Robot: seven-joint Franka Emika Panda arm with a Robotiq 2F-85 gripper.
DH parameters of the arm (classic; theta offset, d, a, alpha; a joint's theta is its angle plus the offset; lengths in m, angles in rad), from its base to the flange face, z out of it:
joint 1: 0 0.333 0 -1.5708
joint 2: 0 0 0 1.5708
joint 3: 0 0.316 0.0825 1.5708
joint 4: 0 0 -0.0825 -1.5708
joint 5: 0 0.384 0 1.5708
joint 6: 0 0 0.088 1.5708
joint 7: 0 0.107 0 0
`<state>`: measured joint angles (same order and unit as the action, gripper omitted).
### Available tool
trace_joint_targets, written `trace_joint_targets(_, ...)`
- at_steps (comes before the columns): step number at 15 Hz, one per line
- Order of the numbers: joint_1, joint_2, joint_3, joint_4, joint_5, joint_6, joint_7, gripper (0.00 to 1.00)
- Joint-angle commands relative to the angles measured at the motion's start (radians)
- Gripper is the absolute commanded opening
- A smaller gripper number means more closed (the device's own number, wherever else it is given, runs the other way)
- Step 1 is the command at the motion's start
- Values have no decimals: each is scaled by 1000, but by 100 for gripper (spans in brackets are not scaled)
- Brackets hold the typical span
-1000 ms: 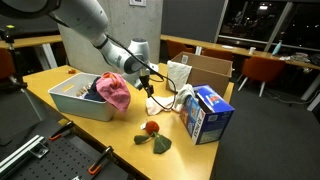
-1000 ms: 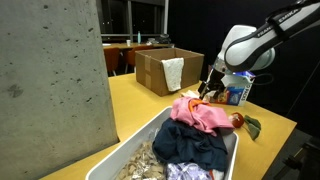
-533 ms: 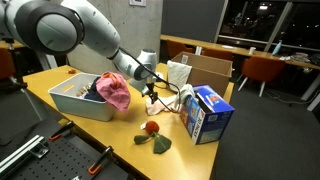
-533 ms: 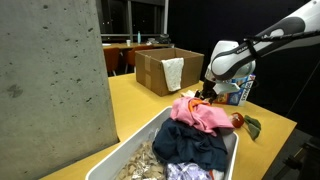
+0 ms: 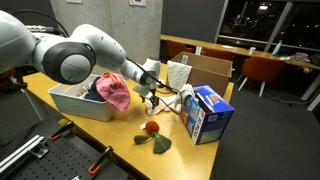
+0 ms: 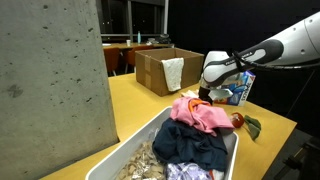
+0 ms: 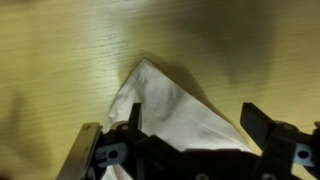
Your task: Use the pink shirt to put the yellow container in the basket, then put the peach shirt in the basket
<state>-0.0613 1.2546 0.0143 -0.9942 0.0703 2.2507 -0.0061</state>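
Note:
My gripper moves down slightly onto the pointed corner fold [image 7: 172, 110] of the peach shirt next and closes. Its open fingers already stand on both sides of that cloth.
The pink shirt [image 5: 115, 90] lies draped over the near end of the grey basket [image 5: 72, 104], on top of a dark blue garment [image 6: 190, 145]; it also shows in an exterior view [image 6: 200, 113]. A pale peach-white shirt [image 5: 150, 104] lies crumpled on the table right beside the basket. My gripper [image 5: 150, 91] hangs just above it, also seen in an exterior view [image 6: 206, 93]. In the wrist view the open jaws are over a corner of this pale shirt [image 7: 165, 105], with the gripper [image 7: 197, 128] not closed on it. The yellow container is not visible.
A blue carton [image 5: 208, 112] stands to the side of the pale shirt. A red toy fruit [image 5: 152, 128] lies near the table's front edge. An open cardboard box [image 5: 205, 70] with a white cloth [image 5: 178, 72] stands behind. A concrete pillar [image 6: 50, 90] is beside the basket.
My gripper has come down and shifted slightly away from the basket, now low over the pale shirt. The pink shirt and basket have not moved.

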Motion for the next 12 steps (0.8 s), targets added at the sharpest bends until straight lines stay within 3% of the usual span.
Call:
trace_joint_targets(1,-11,117,14,180,1,-93,-26,100)
trace_joint_targets(2,-10,132,13,200,0,-105,-24,100)
trace_joint_targets(3,-8,147,10,222,-2,-113,-20,83)
trace_joint_targets(4,-7,157,10,239,-2,-125,-20,74)
trace_joint_targets(12,-5,194,9,314,5,-162,-14,13)
